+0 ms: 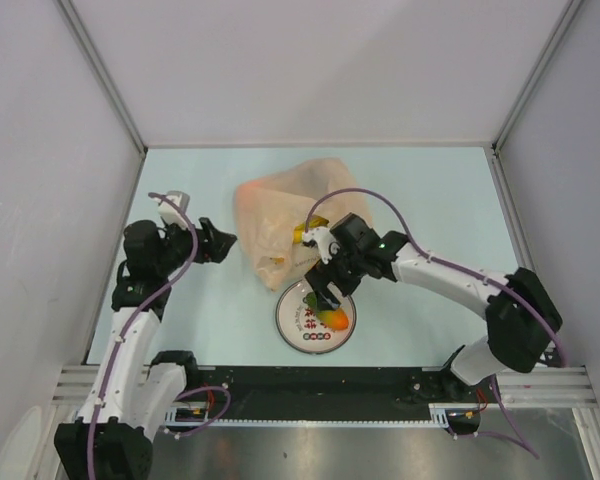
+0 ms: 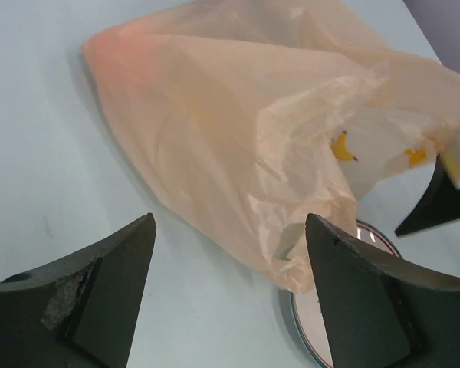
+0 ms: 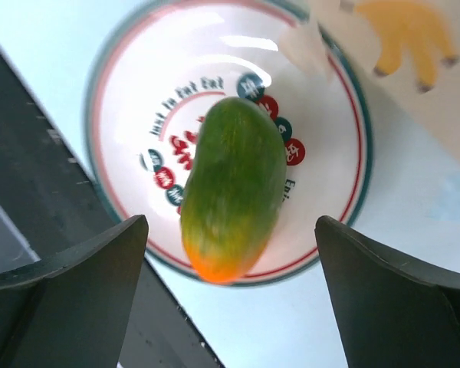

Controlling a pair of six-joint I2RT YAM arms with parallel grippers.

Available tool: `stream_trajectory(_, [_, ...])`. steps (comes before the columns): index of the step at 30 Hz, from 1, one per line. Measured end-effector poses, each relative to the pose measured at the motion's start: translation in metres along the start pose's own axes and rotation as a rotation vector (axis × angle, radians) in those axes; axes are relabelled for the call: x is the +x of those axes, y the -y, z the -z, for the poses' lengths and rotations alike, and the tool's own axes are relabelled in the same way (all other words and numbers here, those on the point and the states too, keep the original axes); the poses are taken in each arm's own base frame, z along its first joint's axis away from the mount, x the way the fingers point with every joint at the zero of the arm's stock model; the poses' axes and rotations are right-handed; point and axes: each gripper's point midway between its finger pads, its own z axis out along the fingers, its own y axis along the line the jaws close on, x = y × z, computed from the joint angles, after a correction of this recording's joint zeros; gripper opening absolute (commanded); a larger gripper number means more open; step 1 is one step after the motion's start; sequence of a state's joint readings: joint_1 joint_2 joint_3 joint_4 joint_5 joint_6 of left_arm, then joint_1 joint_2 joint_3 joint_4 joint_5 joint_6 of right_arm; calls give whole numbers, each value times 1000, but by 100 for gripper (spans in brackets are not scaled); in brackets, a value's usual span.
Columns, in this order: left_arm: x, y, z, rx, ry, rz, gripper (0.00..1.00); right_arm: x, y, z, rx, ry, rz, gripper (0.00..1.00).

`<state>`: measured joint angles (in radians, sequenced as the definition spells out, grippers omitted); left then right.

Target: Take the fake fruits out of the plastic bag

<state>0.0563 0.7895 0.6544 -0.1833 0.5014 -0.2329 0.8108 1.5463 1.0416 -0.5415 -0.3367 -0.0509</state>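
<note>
The robot needs to move its left gripper to the right in the top view and down onto the near folded edge of the bag's opening, since bananas are still inside the bag.
The pale-orange plastic bag lies crumpled mid-table, its mouth toward a white printed plate. A yellow banana bunch shows at the bag's mouth. A green mango with an orange tip is over the plate, slightly blurred. My right gripper hangs open above it, fingers well clear of its sides; from above the gripper is at the plate's far edge, the mango beneath it. My left gripper is open and empty, left of the bag.
The plate sits near the table's front edge, touching the bag's lower corner. A dark rail runs along the near edge. White walls enclose the table on three sides. A right fingertip shows beside the bag's mouth.
</note>
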Motion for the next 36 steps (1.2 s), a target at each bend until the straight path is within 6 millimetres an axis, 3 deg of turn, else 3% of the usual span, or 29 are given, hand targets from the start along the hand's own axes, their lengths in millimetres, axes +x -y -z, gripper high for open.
stream_trajectory(4, [27,39,-2,169,-101,-105,82,-36,-7,42,-6,130,59,66])
stream_trajectory(5, [34,51,-2,224,-128,-134,72,-44,-6,50,2,163,74,62])
stream_trajectory(6, [44,64,-2,290,-162,-169,70,-51,-3,57,12,191,84,56])
stream_trajectory(9, [69,89,0,432,-248,-228,71,-61,11,59,42,222,96,52])
stream_trajectory(12, [92,103,-1,514,-337,-234,75,-62,32,49,68,214,65,50])
stream_trajectory(14, [105,105,-4,525,-391,-232,72,-63,52,41,86,211,35,49])
stream_trajectory(18, [116,98,-15,464,-429,-250,72,-79,83,30,108,234,-6,47])
stream_trajectory(22, [118,96,-26,448,-431,-256,73,-109,91,19,91,285,-2,47])
stream_trajectory(25, [120,103,-31,477,-457,-253,75,-120,92,13,77,303,-4,47])
stream_trajectory(31, [135,133,-40,542,-478,-329,87,-131,95,-4,78,318,30,62])
stream_trajectory(36, [152,120,-57,402,-498,-440,79,-144,111,-20,112,323,133,72])
